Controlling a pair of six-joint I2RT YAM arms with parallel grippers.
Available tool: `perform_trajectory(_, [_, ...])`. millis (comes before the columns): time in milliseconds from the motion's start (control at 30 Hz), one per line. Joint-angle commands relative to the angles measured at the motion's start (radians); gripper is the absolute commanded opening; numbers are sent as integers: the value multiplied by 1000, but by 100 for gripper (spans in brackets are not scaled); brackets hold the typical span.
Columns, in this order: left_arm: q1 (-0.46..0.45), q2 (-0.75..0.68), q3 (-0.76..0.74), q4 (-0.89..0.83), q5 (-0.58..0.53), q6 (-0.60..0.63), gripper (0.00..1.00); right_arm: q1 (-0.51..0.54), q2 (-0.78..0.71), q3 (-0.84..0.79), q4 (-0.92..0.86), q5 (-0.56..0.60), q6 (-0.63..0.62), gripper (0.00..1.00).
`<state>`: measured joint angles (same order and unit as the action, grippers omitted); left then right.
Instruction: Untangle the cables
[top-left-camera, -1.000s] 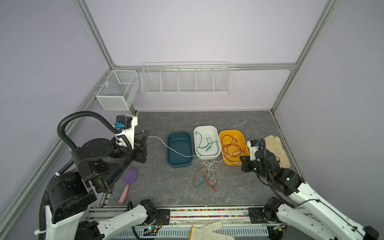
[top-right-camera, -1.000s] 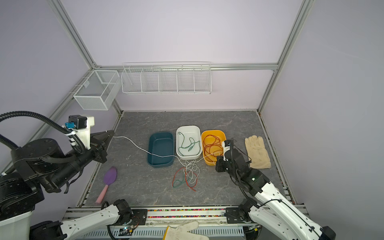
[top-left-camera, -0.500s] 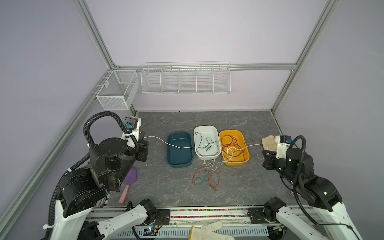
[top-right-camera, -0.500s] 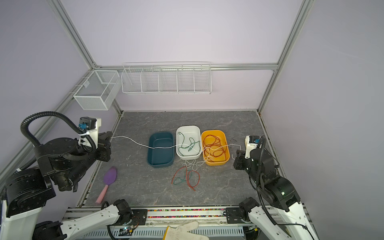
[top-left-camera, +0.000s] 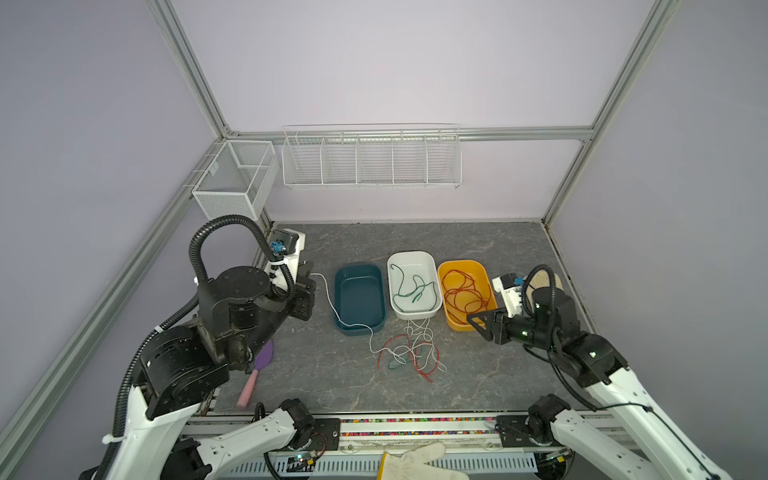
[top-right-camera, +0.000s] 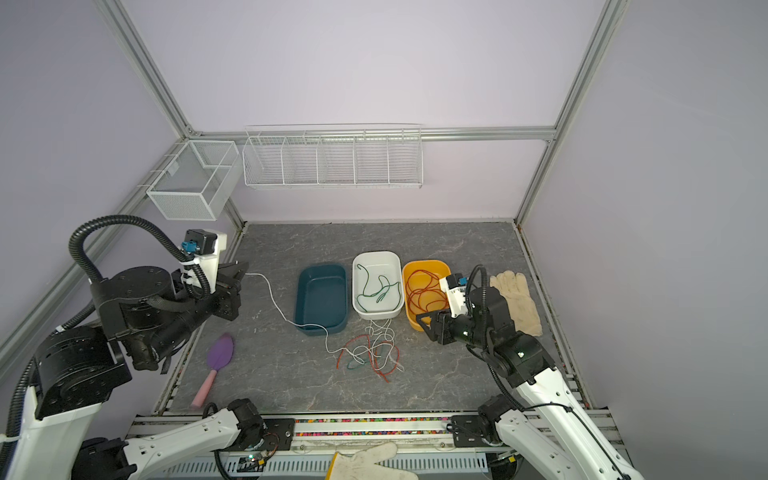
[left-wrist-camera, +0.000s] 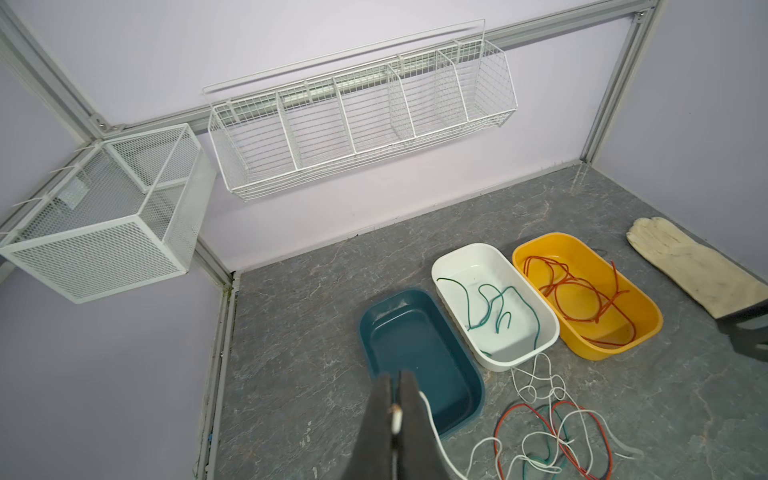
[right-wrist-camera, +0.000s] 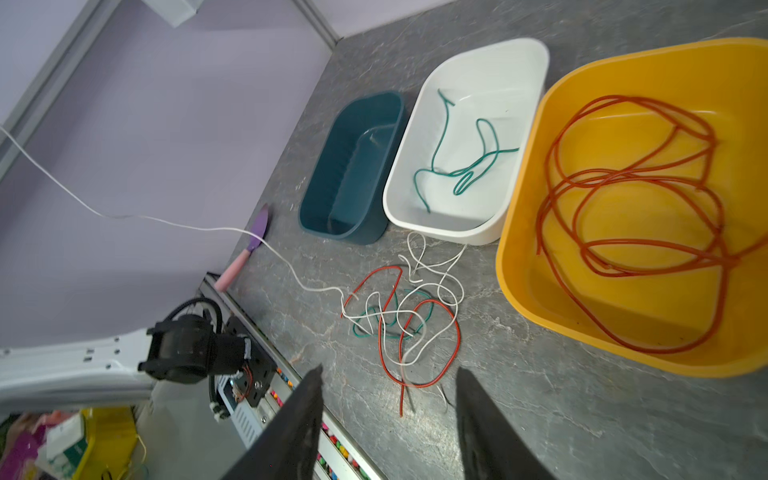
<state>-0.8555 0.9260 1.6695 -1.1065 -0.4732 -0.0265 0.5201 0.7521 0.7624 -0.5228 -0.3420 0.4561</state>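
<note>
The white cable loop is below my right gripper, toward the teal tray. My right gripper should next sweep away from the yellow tray (top-left-camera: 461, 263) and down onto the white cable loop (top-left-camera: 412, 349).
A loose tangle of white, red-orange and dark green cables (top-left-camera: 409, 353) (top-right-camera: 370, 353) (right-wrist-camera: 399, 320) lies on the table in front of the trays. One white cable (top-left-camera: 328, 297) (top-right-camera: 270, 291) runs from it over the teal tray's (top-left-camera: 359, 291) front corner up to my left gripper (top-left-camera: 309, 274) (top-right-camera: 243, 270) (left-wrist-camera: 395, 376), which is shut on its end. My right gripper (top-left-camera: 477, 327) (top-right-camera: 424, 324) (right-wrist-camera: 388, 370) hangs open and empty beside the yellow tray (top-left-camera: 461, 263), right of the tangle. A green cable (top-left-camera: 411, 291) lies in the white tray (top-left-camera: 411, 254), a red-orange one (top-left-camera: 461, 291) in the yellow tray.
A purple spatula with a pink handle (top-left-camera: 257, 370) lies at the table's left edge. One pale work glove (top-right-camera: 515, 299) rests at the right behind my right arm, another (top-left-camera: 415, 461) on the front rail. Wire baskets (top-left-camera: 370, 158) hang on the back wall and a mesh box on the left wall.
My right gripper has opened and let go of the white cable, then swung back left toward the yellow tray. The cable, taut half a second ago, now lies slack.
</note>
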Motion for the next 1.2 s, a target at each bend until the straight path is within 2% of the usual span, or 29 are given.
perform_trajectory(0, [5,4,25,7,49,-18,0,85,35,-50,160,-43,12,58])
perform_trajectory(167, [5,-1,66,-2,47,-19,0,258,177,-61,214,118,6,56])
perform_trajectory(333, [5,-5,105,-35,41,-12,0,310,307,-79,262,220,67,51])
perform_trajectory(533, [4,-20,90,-37,56,-11,0,380,438,-78,386,236,156,48])
perform_trajectory(767, [4,-25,89,-34,61,-10,0,546,577,4,426,277,24,54])
perform_trajectory(967, [4,-34,84,-36,56,-10,0,608,662,-1,512,276,-31,54])
perform_trajectory(1167, [5,-34,76,-38,56,-10,0,619,763,26,550,265,-39,51])
